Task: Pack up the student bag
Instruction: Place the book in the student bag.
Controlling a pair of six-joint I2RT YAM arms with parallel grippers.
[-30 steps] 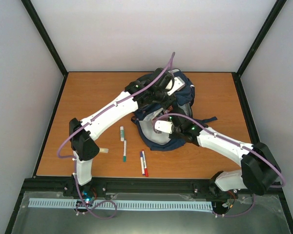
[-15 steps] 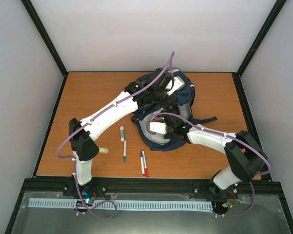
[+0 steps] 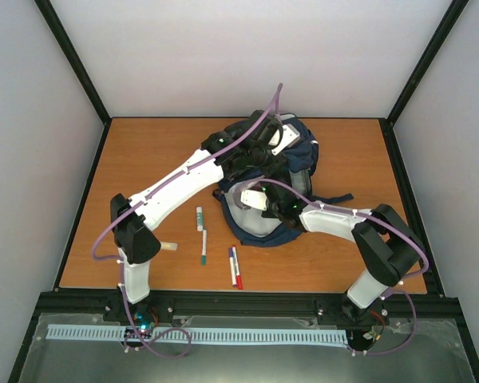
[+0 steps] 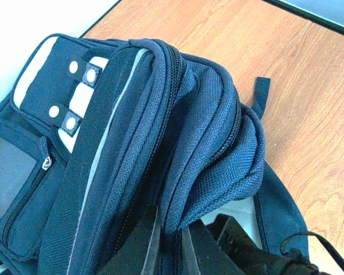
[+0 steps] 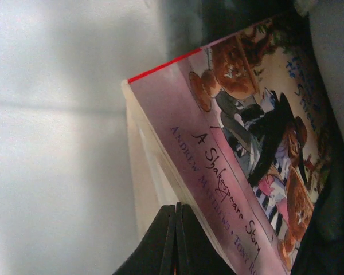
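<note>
My left gripper should next lower the held fold back over the bag's pale lining (image 3: 258,222) (image 4: 245,213) and release it. The lining lies below and back, with the book inside.
The student bag (image 3: 291,171), navy with a white stripe, lies at the table's back centre. In the left wrist view (image 4: 132,132) its zipped folds fill the frame. My left gripper (image 3: 263,156) is at the bag's upper rim; it (image 4: 171,243) is shut on a fold of the blue fabric by the zipper, holding it up. My right gripper (image 3: 254,199) reaches into the bag's mouth from the right. In the right wrist view it (image 5: 176,215) is shut with nothing between the fingers, its tips against the page edge of a picture book (image 5: 246,166), "A Shakespeare Story", inside the pale lining (image 5: 57,143).
On the table left of the bag lie a green-capped marker (image 3: 199,218), a green pen (image 3: 203,247) and a blue and a red pen (image 3: 235,266) side by side. A small cream object (image 3: 169,246) lies by the left arm. Black frame posts edge the table.
My right arm has pushed further left into the bag's mouth, its elbow drawing in towards the bag. The left arm has stayed holding the rim. The pens have not moved.
</note>
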